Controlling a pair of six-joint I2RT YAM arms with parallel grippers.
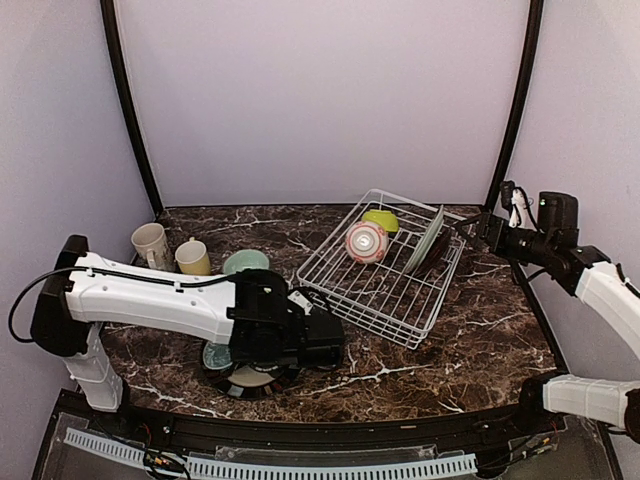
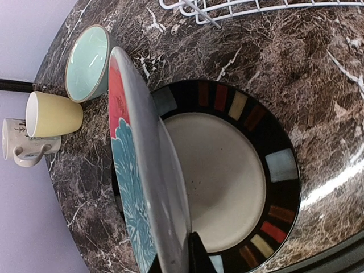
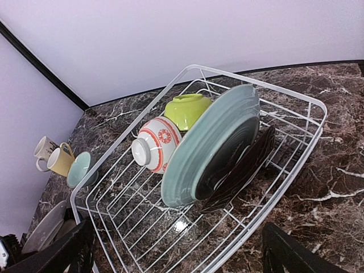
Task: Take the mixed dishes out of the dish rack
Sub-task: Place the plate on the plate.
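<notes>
The black plate lies flat below my left gripper, so I need to move that gripper down a little and let go of the red floral plate's rim over the black plate (image 1: 252, 377) (image 2: 224, 179).
My left gripper (image 1: 258, 360) (image 2: 173, 259) is shut on the rim of the red floral plate (image 2: 128, 165) (image 1: 216, 355), holding it on edge, tilted over a black plate with coloured rim blocks (image 2: 227, 170) (image 1: 240, 390) that lies flat on the table. The white wire dish rack (image 1: 385, 300) (image 3: 142, 224) holds a lime bowl (image 3: 187, 108), a pink-striped bowl (image 3: 156, 145) on its side, a pale-green plate (image 3: 193, 165) on edge and a dark plate (image 3: 250, 162) leaning behind it. My right gripper (image 1: 470, 228) (image 3: 176, 242) is open and empty, just outside the rack's right end.
A mint bowl (image 1: 245, 262) (image 2: 88, 62), a yellow mug (image 1: 193, 257) (image 2: 54, 114) and a beige mug (image 1: 150, 245) (image 2: 25, 145) stand on the marble table (image 1: 470, 340) left of the rack. Walls close the back and sides.
</notes>
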